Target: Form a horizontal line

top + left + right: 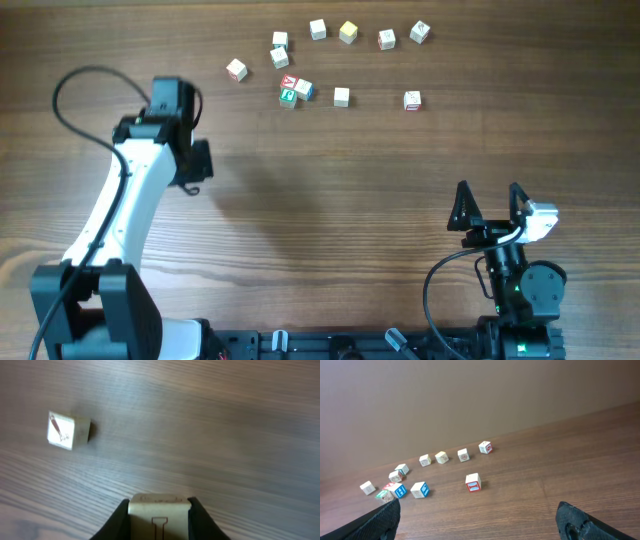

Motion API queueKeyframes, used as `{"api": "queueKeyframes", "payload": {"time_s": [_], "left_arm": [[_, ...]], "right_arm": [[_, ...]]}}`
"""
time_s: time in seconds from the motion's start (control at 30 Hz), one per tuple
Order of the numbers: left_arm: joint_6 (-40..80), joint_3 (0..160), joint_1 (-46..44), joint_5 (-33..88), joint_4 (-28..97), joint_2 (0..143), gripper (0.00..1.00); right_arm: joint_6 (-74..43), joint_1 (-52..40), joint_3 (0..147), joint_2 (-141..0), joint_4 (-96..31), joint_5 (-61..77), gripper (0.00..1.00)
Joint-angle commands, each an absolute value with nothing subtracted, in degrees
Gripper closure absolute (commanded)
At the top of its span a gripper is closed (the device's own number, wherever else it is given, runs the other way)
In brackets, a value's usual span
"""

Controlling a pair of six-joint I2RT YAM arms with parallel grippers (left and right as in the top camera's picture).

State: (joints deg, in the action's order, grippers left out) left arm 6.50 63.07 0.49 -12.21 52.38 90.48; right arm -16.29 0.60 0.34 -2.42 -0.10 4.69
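Note:
My left gripper lowers across to the wood [105, 445] beside the red-marked cube next for the release, since that spot lies below, to the left in the wrist view.
Several tiny whitish letter cubes lie scattered at the far side of the table; none form a touching bar. Four stand apart in a loose row, from one [318, 29] to another [420, 32]. Two cubes cluster around a green-faced cube [288, 96]. My left gripper [195, 165] is shut on a whitish cube [160, 510], held over bare wood left of the cluster. A single cube with a red mark [67, 430] lies ahead of it to the left. My right gripper [490, 205] is open and empty at the near right, and it also shows in the right wrist view [480, 520].
Single cubes lie at the far left [236, 69], in the middle [342, 96] and to the right [412, 100]; the last shows a red face [472, 481]. The table is brown wood. A black cable loops over the left arm.

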Motion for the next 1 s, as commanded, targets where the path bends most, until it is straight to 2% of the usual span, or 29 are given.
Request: {"api": "queueKeyframes", "payload": {"time_s": [0.0,0.23,0.33,0.57,0.97], "left_arm": [[5.3,55.2,5.7,-13.4,45.4,90.9,0.96],[4.6,48.4,10.1,-13.3,31.6,91.0,0.96],[0.4,47.0,10.1,-13.3,28.0,91.1,0.96],[-5.8,46.9,10.3,-13.4,23.7,92.4,0.96],[-6.2,46.9,12.8,-12.2,22.9,97.0,0.96]], "right_arm": [[-16.7,0.8,0.4,-2.4,0.0,3.9,0.0],[-16.7,0.8,0.4,-2.4,0.0,3.9,0.0],[-16.7,0.8,0.4,-2.4,0.0,3.9,0.0],[-16.7,0.8,0.4,-2.4,0.0,3.9,0.0],[-16.7,0.8,0.4,-2.4,0.0,3.9,0.0]]}}
